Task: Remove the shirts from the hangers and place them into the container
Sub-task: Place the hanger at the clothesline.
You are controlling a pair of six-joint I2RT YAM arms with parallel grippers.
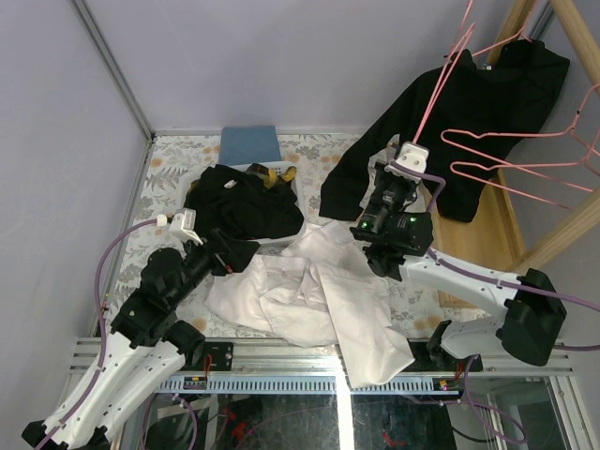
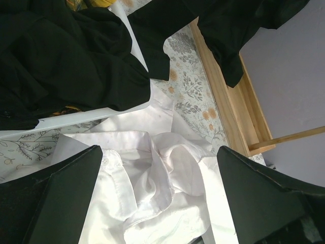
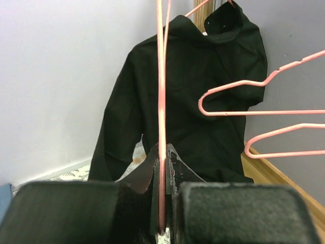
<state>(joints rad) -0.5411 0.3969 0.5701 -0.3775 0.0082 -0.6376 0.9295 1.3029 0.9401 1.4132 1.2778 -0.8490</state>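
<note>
To the right of my right gripper in the top view is the rack's wooden bar (image 1: 576,37), so I will carry the bare pink hanger toward it and release.
A white shirt (image 1: 309,300) lies crumpled across the table's middle. My left gripper (image 1: 223,253) hangs open just over its left part, and the left wrist view shows the shirt's collar (image 2: 152,173) between the wide-spread fingers (image 2: 56,198). Black shirts (image 1: 239,202) with a bit of yellow plaid (image 1: 278,174) fill the white container (image 1: 298,204). Another black shirt (image 1: 487,94) hangs at the upper right. My right gripper (image 1: 405,167) is shut on a pink hanger (image 1: 433,94) in front of it. In the right wrist view the wire (image 3: 161,76) runs up from the closed gripper (image 3: 162,157).
Two bare pink hangers (image 1: 525,159) hang from the wooden rack (image 1: 581,37) at the right, above the long wooden tray (image 1: 511,225). A folded blue cloth (image 1: 249,143) lies at the table's back edge. The walls stand close behind and to the left.
</note>
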